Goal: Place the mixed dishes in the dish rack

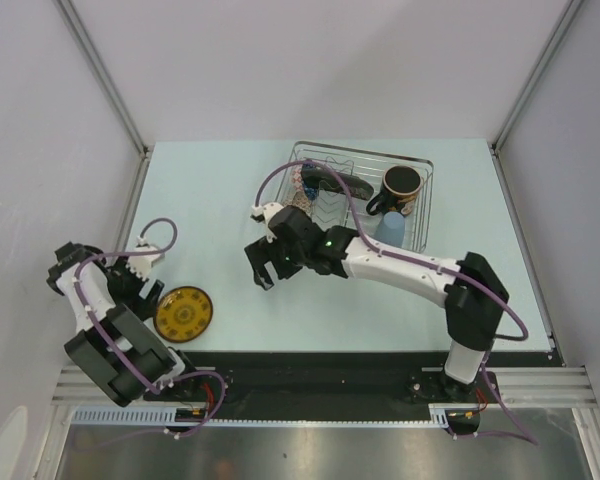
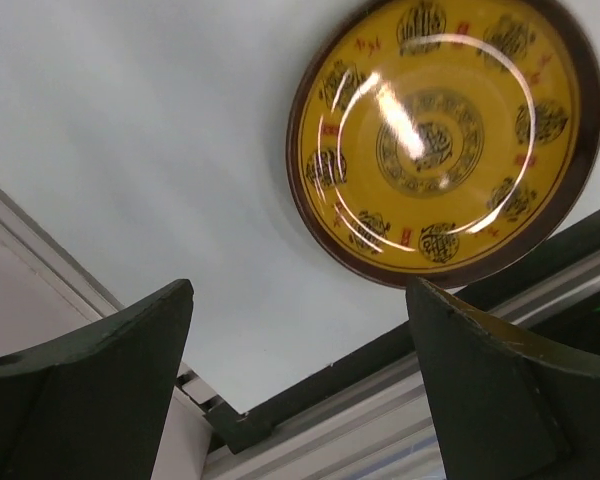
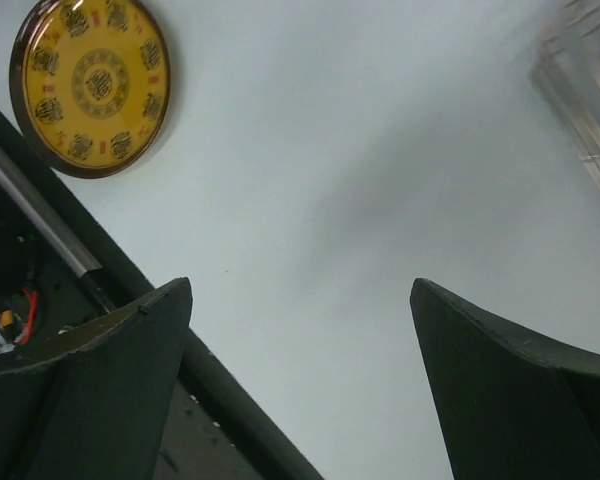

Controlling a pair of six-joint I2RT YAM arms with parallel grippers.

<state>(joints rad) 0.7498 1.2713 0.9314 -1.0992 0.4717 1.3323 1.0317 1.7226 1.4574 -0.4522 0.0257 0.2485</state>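
My right gripper needs to move down and to the left in the top view, to the plate's rim nearest the rack, because that side of the plate is free.
The small yellow patterned plate (image 1: 183, 313) lies flat on the table near its front left edge; it also shows in the left wrist view (image 2: 445, 140) and the right wrist view (image 3: 92, 85). My left gripper (image 1: 147, 291) is open and empty just left of the plate (image 2: 300, 285). My right gripper (image 1: 261, 267) is open and empty above bare table (image 3: 300, 285), between plate and dish rack. The silver wire dish rack (image 1: 420, 165) holds the black mug with red inside (image 1: 401, 186), the light-blue cup (image 1: 390, 230), the black floral plate (image 1: 340, 186) and a patterned bowl (image 1: 304, 181). The other bowl is hidden.
The table's front edge, a black strip with an aluminium rail (image 1: 310, 362), runs close below the plate and shows in the left wrist view (image 2: 380, 360). Grey walls enclose the table on the left, right and back. A corner of the rack (image 3: 580, 95) shows blurred in the right wrist view.
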